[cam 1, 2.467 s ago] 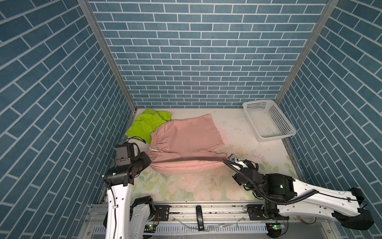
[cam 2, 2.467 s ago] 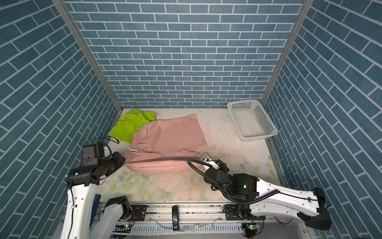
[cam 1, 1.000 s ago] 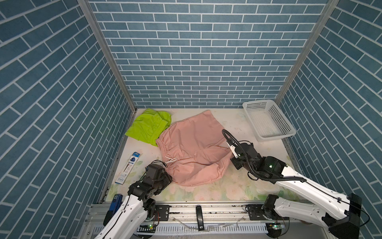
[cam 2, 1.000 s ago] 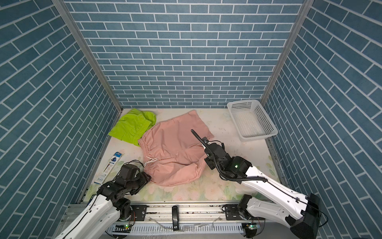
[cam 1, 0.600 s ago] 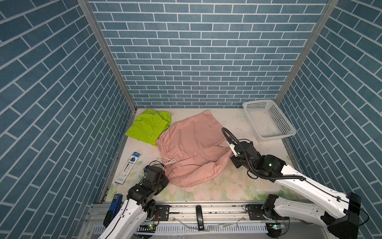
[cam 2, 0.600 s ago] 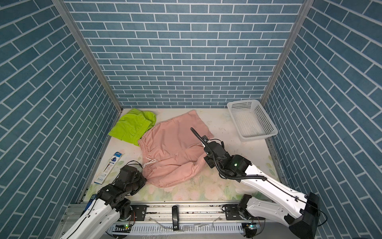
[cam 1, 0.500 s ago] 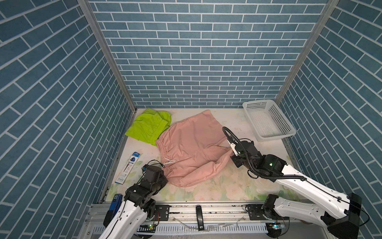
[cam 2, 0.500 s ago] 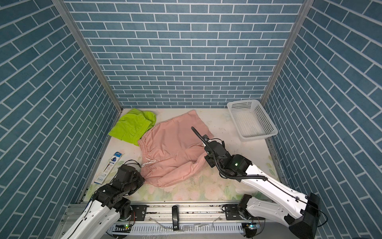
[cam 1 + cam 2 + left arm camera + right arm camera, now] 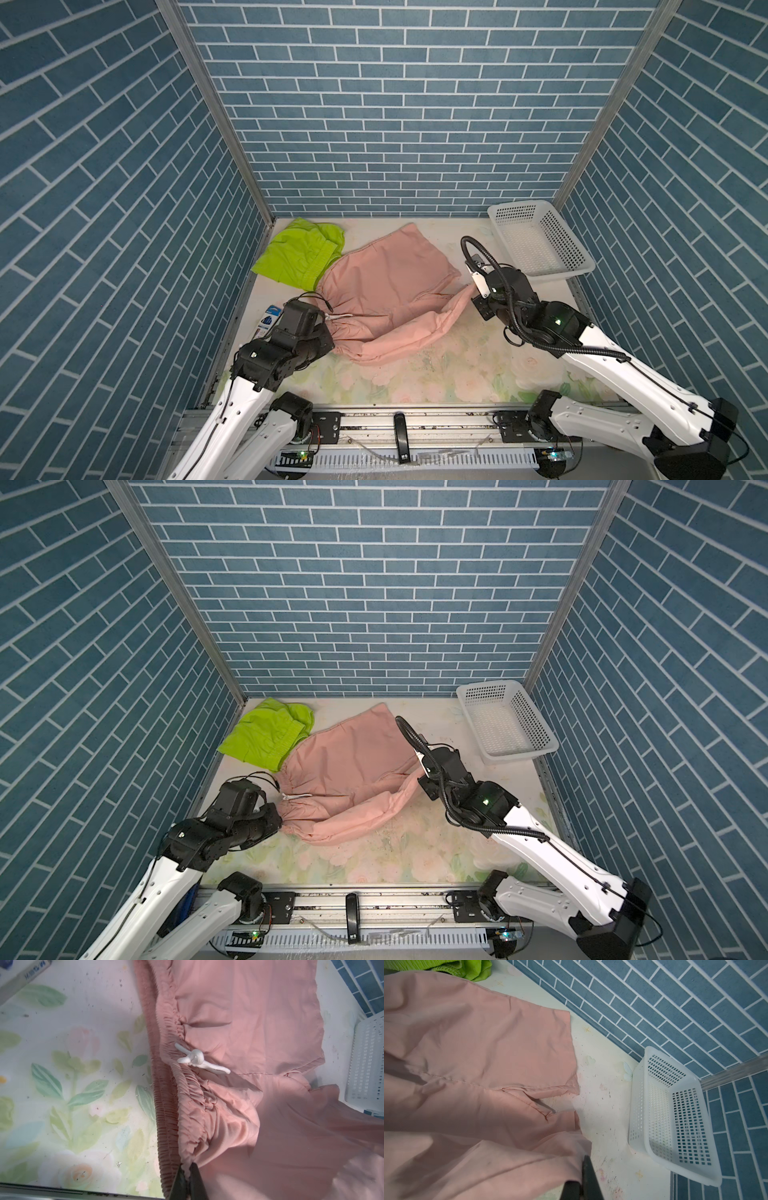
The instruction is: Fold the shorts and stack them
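The far leg's outer corner lies flat outward of my right gripper. My right gripper should next move outward, then down, to let go of the near leg's hem on that corner.
The salmon pink shorts lie across the middle of the floral mat, with their near half raised into a loose fold. My left gripper is shut on the gathered waistband corner, close to the knotted white drawstring. On the opposite side my right gripper is shut on the hem of the near leg. The lime green shorts lie crumpled at the back left, partly under the pink waistband.
A white perforated basket stands in the back right corner. A blue and white carton lies by the left wall beside my left arm. Blue brick walls close in three sides.
My left gripper has shut on the pink waistband corner and lifted it slightly. The right gripper has kept its hold on the leg hem and moved up and across.
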